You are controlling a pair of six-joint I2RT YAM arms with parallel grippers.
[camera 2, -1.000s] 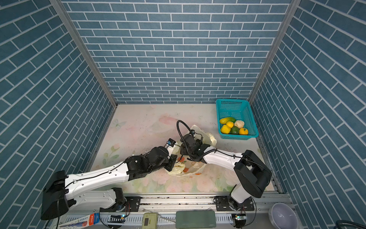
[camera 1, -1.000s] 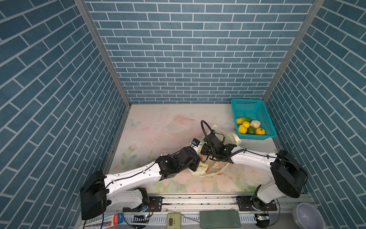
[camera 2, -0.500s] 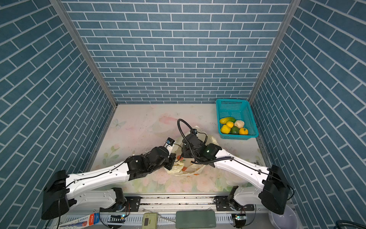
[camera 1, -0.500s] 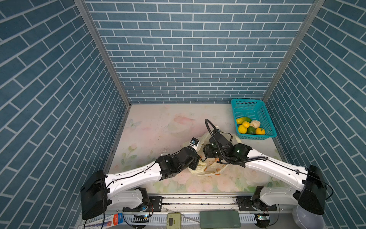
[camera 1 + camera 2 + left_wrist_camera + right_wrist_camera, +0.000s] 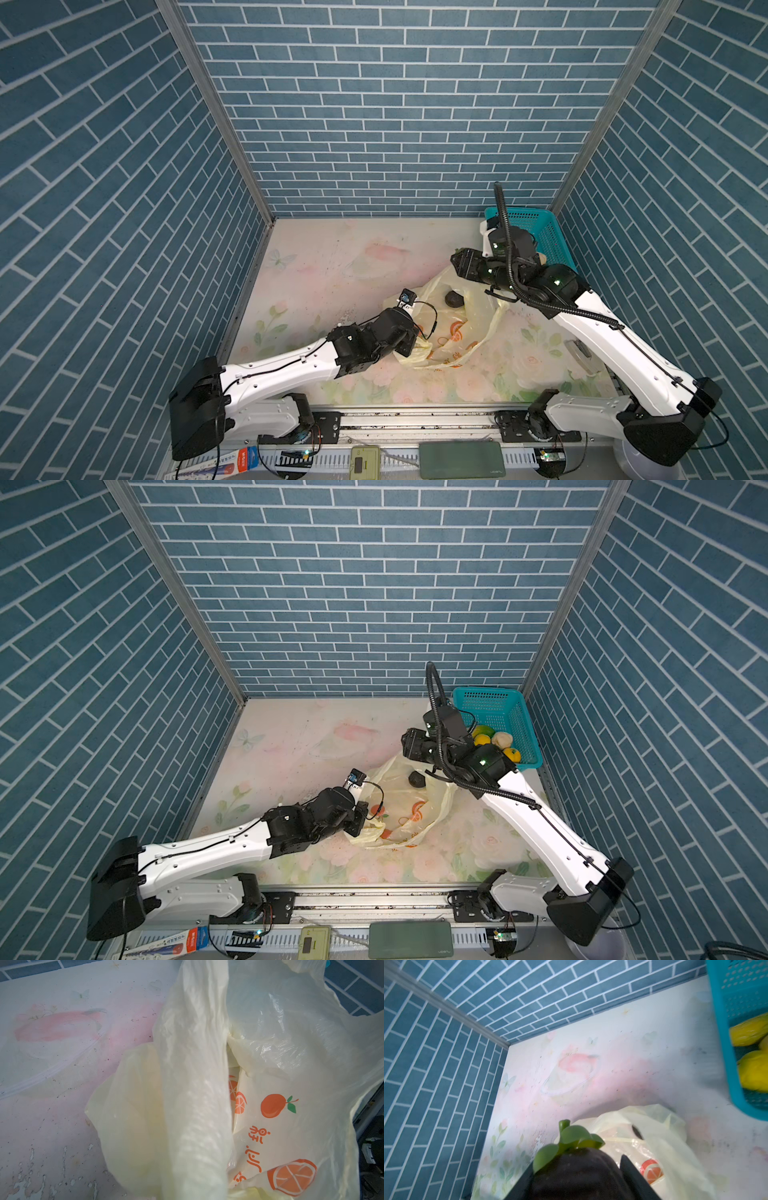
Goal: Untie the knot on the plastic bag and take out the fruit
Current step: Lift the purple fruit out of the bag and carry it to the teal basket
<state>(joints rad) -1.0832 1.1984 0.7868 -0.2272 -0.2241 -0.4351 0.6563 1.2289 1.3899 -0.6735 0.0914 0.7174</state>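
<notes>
The basket's far end (image 5: 483, 709) is empty, so my right gripper will move outward and over it, then go down to release the dark fruit.
The plastic bag (image 5: 465, 328) (image 5: 411, 808), pale yellow with orange prints, lies open and slack on the mat. One dark fruit (image 5: 454, 298) (image 5: 417, 778) rests inside it. My left gripper (image 5: 409, 349) (image 5: 361, 818) is shut on the bag's near edge; in the left wrist view a fold of the bag (image 5: 197, 1147) runs down into the jaws. My right gripper (image 5: 459, 262) (image 5: 407, 746) hovers above the bag's far end, beside the basket. It is shut on a dark fruit (image 5: 577, 1176) with green leaves. The knot is out of view.
A teal basket (image 5: 536, 220) (image 5: 486, 696) (image 5: 720, 1022) stands at the back right corner. It holds yellow lemons (image 5: 482, 739) (image 5: 753, 1072) and a cream-white fruit (image 5: 501, 739). Blue brick walls close in three sides of the flowered mat.
My right arm has lifted out of the bag and swung back right toward the basket with the dark fruit. The bag has slumped open. My left gripper has kept its hold.
</notes>
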